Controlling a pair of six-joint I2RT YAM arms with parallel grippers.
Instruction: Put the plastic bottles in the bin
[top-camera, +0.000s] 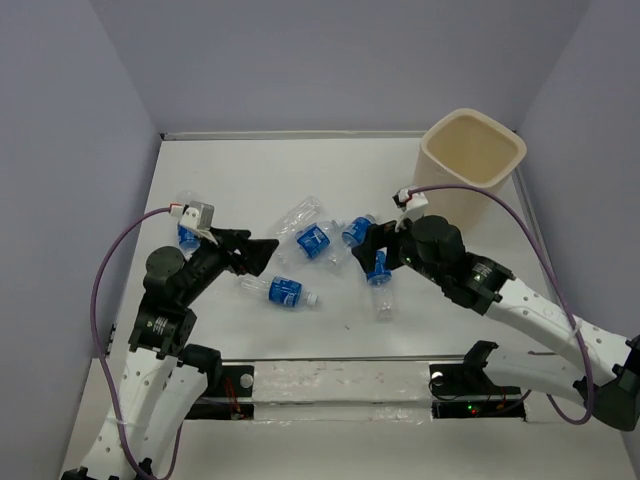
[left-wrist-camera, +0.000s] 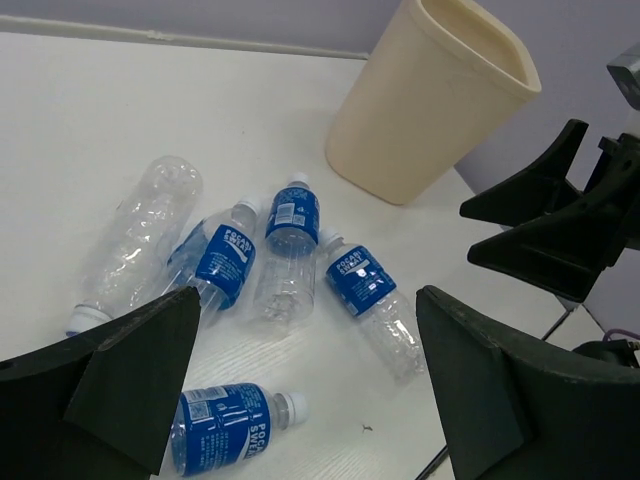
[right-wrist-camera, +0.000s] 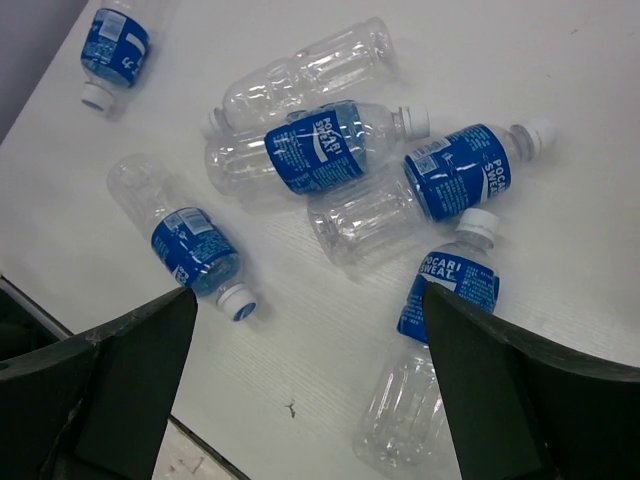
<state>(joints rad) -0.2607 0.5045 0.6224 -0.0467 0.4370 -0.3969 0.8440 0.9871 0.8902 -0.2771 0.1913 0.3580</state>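
Observation:
My right gripper will turn as it moves down and toward the right in the wrist view, onto the bottle's blue label beside the gripper's finger, because that bottle lies at an angle.
Several plastic bottles lie on their sides on the white table. A cluster (top-camera: 315, 240) sits mid-table, one bottle (top-camera: 283, 291) lies nearer me, and another (top-camera: 188, 235) is at the far left, half hidden by the left wrist. The cream bin (top-camera: 470, 150) stands upright at the back right. My left gripper (top-camera: 255, 252) hovers open left of the cluster, with a labelled bottle (left-wrist-camera: 225, 425) beside its left finger. My right gripper (top-camera: 368, 250) hovers open over the cluster's right side, a bottle (right-wrist-camera: 440, 320) against its right finger. Neither holds anything.
Grey walls close in the table (top-camera: 250, 170) at the back and on both sides. The bin (left-wrist-camera: 430, 100) stands in the back right corner. The right gripper's black fingers (left-wrist-camera: 550, 215) show in the left wrist view. An unlabelled clear bottle (left-wrist-camera: 140, 235) lies in the cluster.

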